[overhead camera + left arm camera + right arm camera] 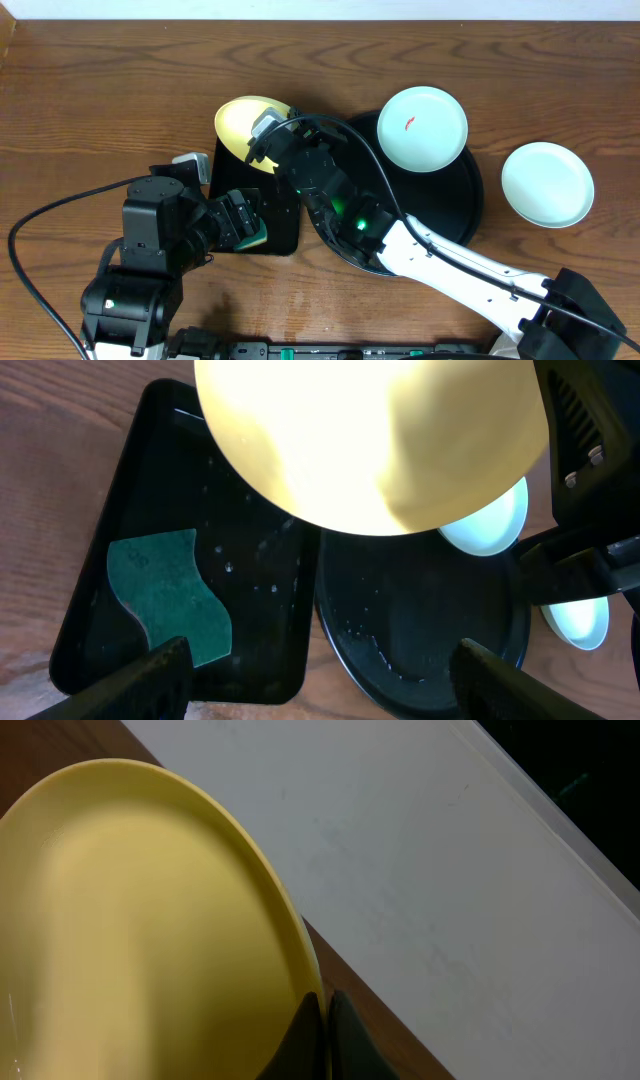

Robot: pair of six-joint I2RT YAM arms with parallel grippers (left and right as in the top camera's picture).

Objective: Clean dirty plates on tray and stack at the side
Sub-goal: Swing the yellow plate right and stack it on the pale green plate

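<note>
My right gripper swings across, lowers and releases the yellow plate (243, 122) on the unsmeared mint plate next, since that plate lies below, to the right in the overhead view.
My right gripper (264, 142) is shut on the rim of the pale yellow plate (243, 122) and holds it tilted in the air over the far end of the rectangular tray. In the right wrist view the closed fingers (322, 1038) pinch the yellow plate's (140, 920) edge. A mint plate with a red smear (422, 127) lies on the round black tray (470, 205). Another mint plate (547, 183) rests on the bare table to the right. My left gripper (320, 682) hangs open and empty above the tray's near end, with the yellow plate (370, 440) ahead of it.
A green sponge (170, 598) lies in the wet rectangular black tray (265, 620), just ahead of my left finger. The right arm (440, 255) stretches across the round tray from the lower right. A cable (40, 225) loops over the table at the left.
</note>
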